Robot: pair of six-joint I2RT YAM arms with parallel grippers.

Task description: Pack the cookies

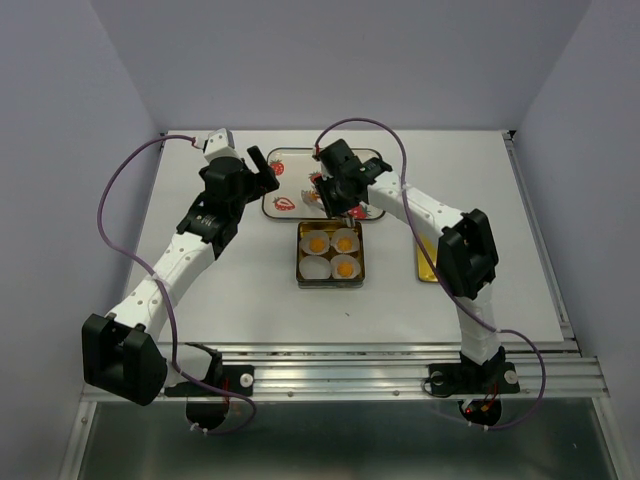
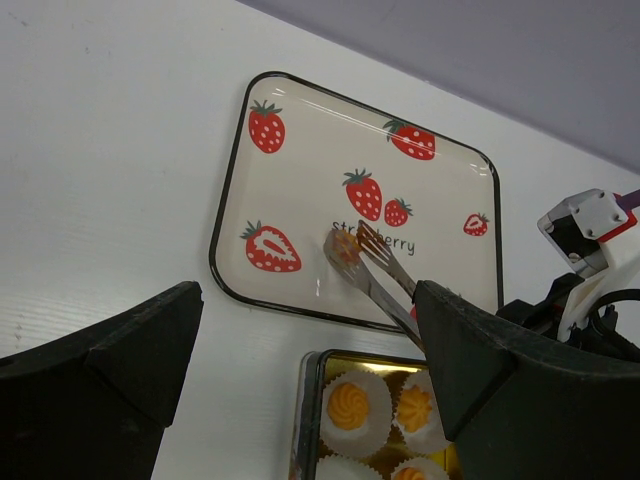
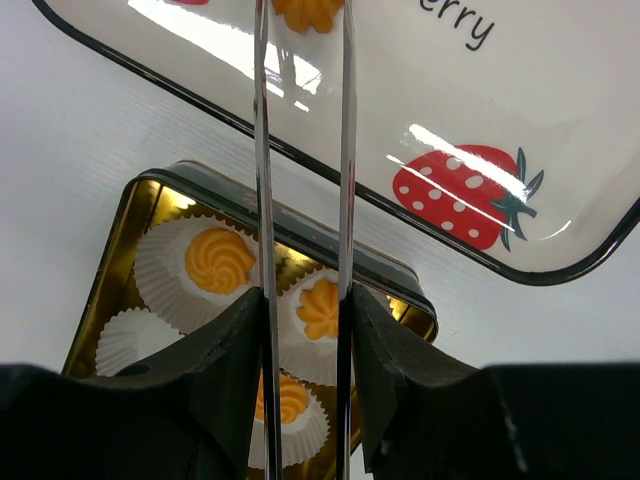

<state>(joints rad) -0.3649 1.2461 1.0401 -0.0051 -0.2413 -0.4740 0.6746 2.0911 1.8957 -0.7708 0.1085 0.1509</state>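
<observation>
Next, my right gripper will move up and back from the plate, tongs' tips over the tin's empty cup [image 1: 315,268] [image 3: 138,338], to release the cookie, because the other cups are filled.
A square gold tin [image 1: 300,262] holds white paper cups. Three of the cups carry round orange-yellow cookies [image 3: 218,260] [image 3: 320,308] [image 3: 283,400], and one cup [image 3: 125,340] is empty. Another cookie [image 2: 345,247] lies on the strawberry plate [image 2: 300,160] behind the tin. My right gripper [image 3: 305,305] is shut on metal tongs [image 3: 262,150], whose tips sit on either side of that cookie. My left gripper [image 2: 305,300] hangs open over the plate's near-left edge with nothing in it.
A gold lid [image 1: 427,262] lies flat on the table to the right of the tin, under the right forearm. The plate stands at the table's back middle, close to the rear wall. The two wrists are close together above it.
</observation>
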